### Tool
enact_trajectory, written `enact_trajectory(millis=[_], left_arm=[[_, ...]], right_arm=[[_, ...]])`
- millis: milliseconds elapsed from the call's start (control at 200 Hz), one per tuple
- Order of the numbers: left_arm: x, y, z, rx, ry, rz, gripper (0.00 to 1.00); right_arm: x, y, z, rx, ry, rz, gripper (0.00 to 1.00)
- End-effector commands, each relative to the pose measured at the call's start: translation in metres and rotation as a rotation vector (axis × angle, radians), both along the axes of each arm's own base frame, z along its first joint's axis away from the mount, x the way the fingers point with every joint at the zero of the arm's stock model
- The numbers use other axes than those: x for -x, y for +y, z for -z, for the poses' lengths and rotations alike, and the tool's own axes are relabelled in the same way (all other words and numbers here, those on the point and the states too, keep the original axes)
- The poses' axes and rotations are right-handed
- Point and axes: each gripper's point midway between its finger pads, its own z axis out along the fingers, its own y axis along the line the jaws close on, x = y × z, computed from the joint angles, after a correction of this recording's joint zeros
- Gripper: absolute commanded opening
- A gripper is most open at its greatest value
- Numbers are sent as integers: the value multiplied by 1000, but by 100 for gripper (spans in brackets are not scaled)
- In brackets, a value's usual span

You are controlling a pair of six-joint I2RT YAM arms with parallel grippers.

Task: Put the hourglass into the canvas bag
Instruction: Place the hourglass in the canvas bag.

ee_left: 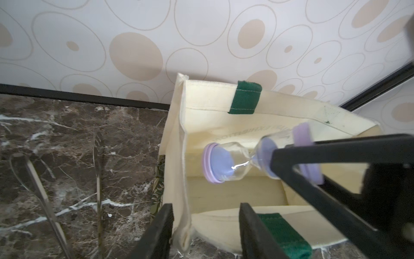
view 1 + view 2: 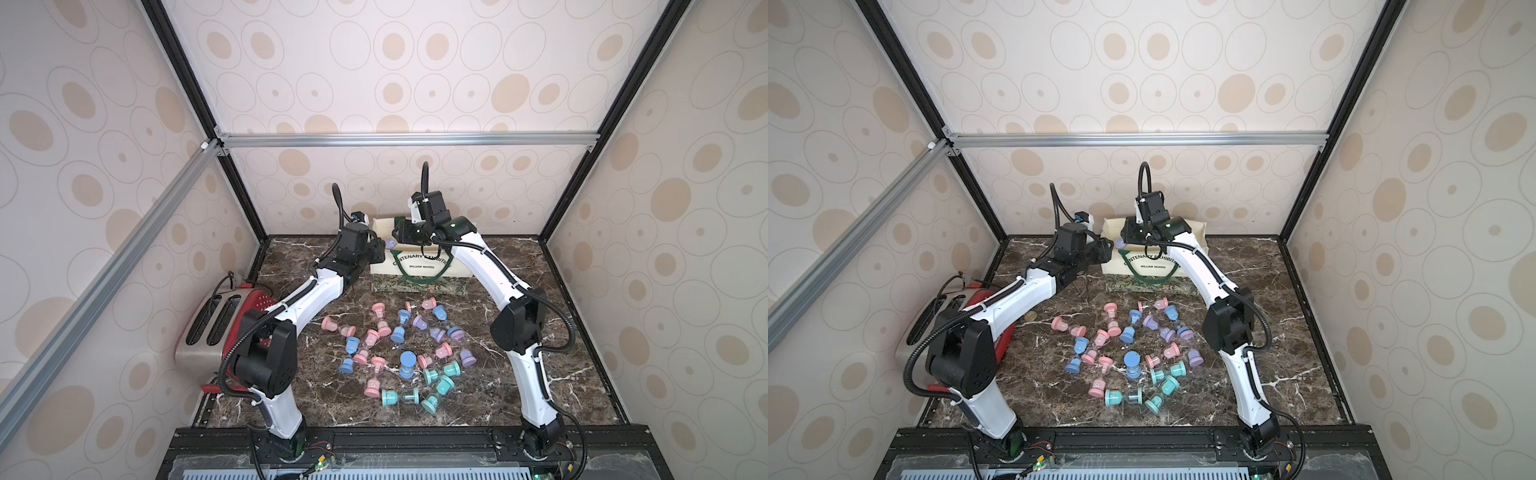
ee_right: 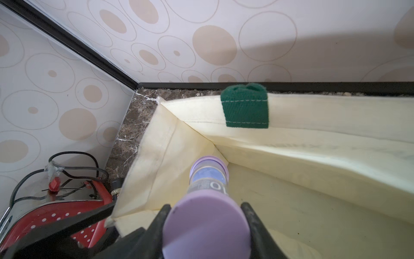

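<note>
The hourglass still hangs above the canvas bag's bare bottom, so my right gripper should next lower through the bag's opening to that bottom and release it there.
The hourglass (image 3: 208, 177) has lilac caps and clear glass with purple sand. My right gripper (image 3: 205, 208) is shut on one of its caps and holds it tilted over the open mouth of the canvas bag (image 2: 419, 270), near the bag's left end. In the left wrist view the hourglass (image 1: 233, 163) hangs above the cream inside of the canvas bag (image 1: 208, 98). My left gripper (image 1: 206, 208) stands open at the bag's near left corner, with the corner edge between its fingers. Both top views show the hourglass (image 2: 1119, 242) between the two wrists.
Several pink, blue, purple and teal hourglasses (image 2: 407, 349) lie scattered on the marble table (image 2: 498, 374) in front of the bag. A red and steel toaster (image 2: 220, 320) with its cable stands at the left. The back wall is right behind the bag.
</note>
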Motion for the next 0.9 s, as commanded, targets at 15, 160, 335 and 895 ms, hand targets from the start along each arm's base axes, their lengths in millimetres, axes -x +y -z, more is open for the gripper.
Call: enact_trajectory(millis=[15,160,335,895], left_arm=[[-1,3,4,2,12,-8,39],[4,5,3,5,13,-9,28],[10,1,4,35,21,21,17],[17,6,7,52,44,-5,10]], right_arm=[[-8,6,-2,-37,-12,-1,6],[-10,0,25,3,34,20,6],[-8,-10,50,34,73,48,12],[-7,-54,92,142,163,191,50]])
